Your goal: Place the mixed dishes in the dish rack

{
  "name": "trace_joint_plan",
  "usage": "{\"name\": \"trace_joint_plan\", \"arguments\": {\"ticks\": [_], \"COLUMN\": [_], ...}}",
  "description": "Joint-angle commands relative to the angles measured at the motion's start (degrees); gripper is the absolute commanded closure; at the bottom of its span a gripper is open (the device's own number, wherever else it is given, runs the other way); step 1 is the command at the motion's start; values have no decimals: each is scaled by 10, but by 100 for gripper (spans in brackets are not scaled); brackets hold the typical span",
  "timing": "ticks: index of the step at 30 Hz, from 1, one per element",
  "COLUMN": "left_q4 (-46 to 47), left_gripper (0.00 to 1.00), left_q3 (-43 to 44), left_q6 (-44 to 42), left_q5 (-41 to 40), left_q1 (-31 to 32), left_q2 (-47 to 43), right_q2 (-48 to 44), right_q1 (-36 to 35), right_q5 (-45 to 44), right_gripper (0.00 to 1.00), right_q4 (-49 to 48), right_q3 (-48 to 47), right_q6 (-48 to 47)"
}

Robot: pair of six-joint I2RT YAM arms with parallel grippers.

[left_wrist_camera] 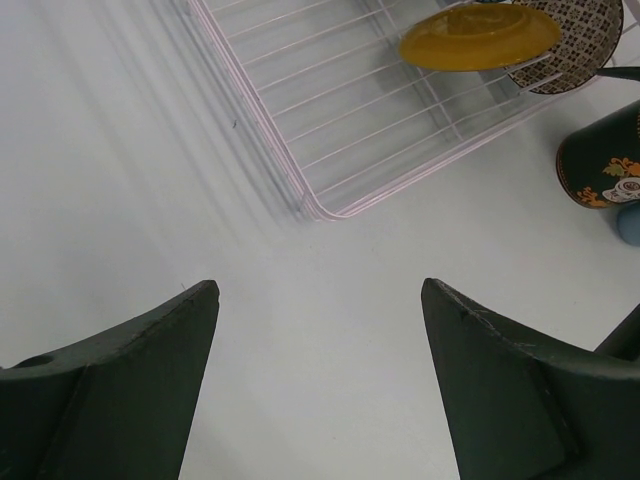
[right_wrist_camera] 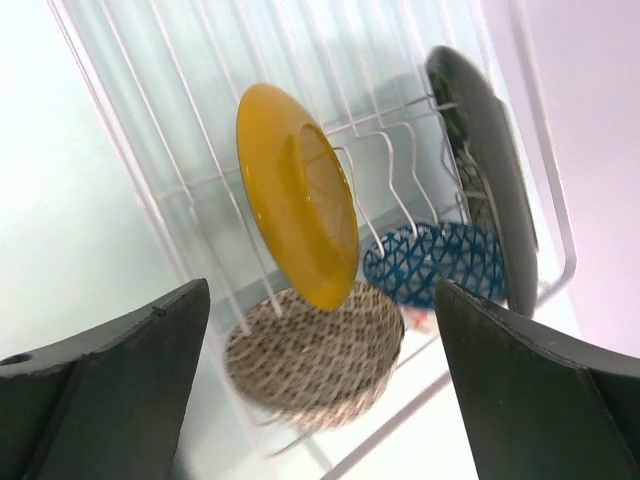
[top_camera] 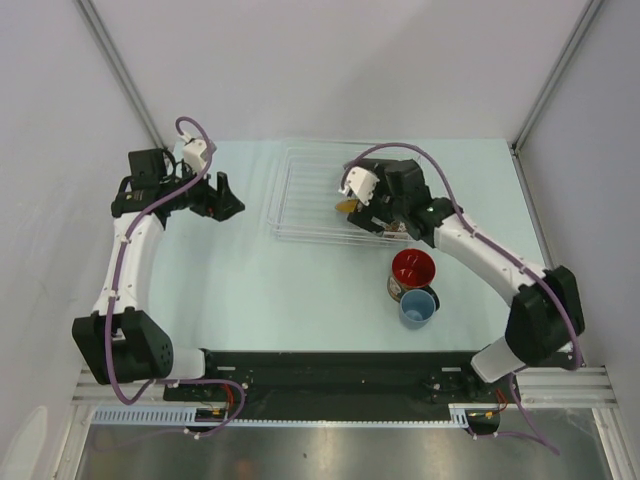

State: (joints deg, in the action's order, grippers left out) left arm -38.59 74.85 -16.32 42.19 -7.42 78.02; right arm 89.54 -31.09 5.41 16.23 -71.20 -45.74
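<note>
The robot's right hand has to go back from the rack (top_camera: 305, 190) and down onto the red-inside cup's rim (top_camera: 393, 274) above its floral side, because the cup's opening has room for a finger.
The clear dish rack (top_camera: 305, 190) sits at the table's far middle. In the right wrist view the rack (right_wrist_camera: 180, 90) holds the yellow plate (right_wrist_camera: 295, 190) on edge between dividers, the small patterned bowl (right_wrist_camera: 315, 350), the blue mosaic bowl (right_wrist_camera: 435, 262) and the black square plate (right_wrist_camera: 490, 170) on edge. My right gripper (right_wrist_camera: 322, 287) is open and empty just above these dishes, at the rack's near right corner (top_camera: 368, 205). The red-inside cup (top_camera: 412, 267) and light blue cup (top_camera: 418, 306) stand on the table in front of the rack. My left gripper (top_camera: 225, 195) is open and empty left of the rack.
In the left wrist view the open left gripper (left_wrist_camera: 320, 290) hangs over bare table, with the rack's near corner (left_wrist_camera: 320, 205) ahead. The yellow plate (left_wrist_camera: 480, 35), the red-inside cup's dark floral outside (left_wrist_camera: 600, 160) and the blue cup (left_wrist_camera: 630, 222) show at the right. Walls enclose the table.
</note>
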Motion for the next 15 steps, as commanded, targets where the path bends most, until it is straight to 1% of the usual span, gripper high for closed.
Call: {"name": "trace_joint_plan", "arguments": {"ticks": [1, 2, 3, 4, 5, 6, 7, 8, 9, 10, 11, 12, 13, 14, 15], "left_q4": [11, 9, 9, 8, 6, 5, 4, 1, -2, -3, -5, -6, -7, -3, 0], "left_gripper": [12, 13, 12, 12, 12, 12, 12, 12, 12, 12, 12, 12, 12, 12, 12], "left_q3": [12, 13, 15, 16, 17, 16, 16, 16, 15, 14, 15, 16, 17, 16, 14], "left_q6": [-17, -19, -21, -25, -27, -29, -33, -37, -39, -41, -41, -40, -38, -37, -35], "left_q5": [3, 0, -3, -4, -5, -6, -8, -8, -7, -8, -9, -8, -6, -9, -11], "left_q1": [0, 1, 6, 7, 8, 8, 9, 9, 10, 11, 12, 16, 18, 23, 27], "left_q2": [-5, -6, -7, -8, -8, -8, -7, -2, 0, 3, 9, 11, 12, 10, 8], "right_q2": [-99, -115, -155, -174, -200, -218, -240, -242, -243, -237, -238, -242, -257, -267, -276], "right_q1": [-12, -12, -11, 13, 36, 77, 118, 192, 211, 218, 205, 186, 155, 94, 62], "right_q5": [-44, -103, -129, -116, -63, 24, 206, 279, 324, 320, 288, 236, 119, 64, 13], "right_gripper": [0, 0, 0, 0, 0, 0, 0, 0, 0, 0, 0, 0, 0, 0, 0], "right_q4": [16, 8, 5, 13, 22, 31, 23, 14, -3, 16, 45, 107, 135, 168, 179], "right_q3": [-5, -5, -10, -14, -14, -10, 11, 24, 40, 44, 44, 44, 48, 52, 56], "right_q6": [166, 210, 270, 366, 421, 457, 548, 585, 612, 616, 603, 583, 565, 536, 533]}}
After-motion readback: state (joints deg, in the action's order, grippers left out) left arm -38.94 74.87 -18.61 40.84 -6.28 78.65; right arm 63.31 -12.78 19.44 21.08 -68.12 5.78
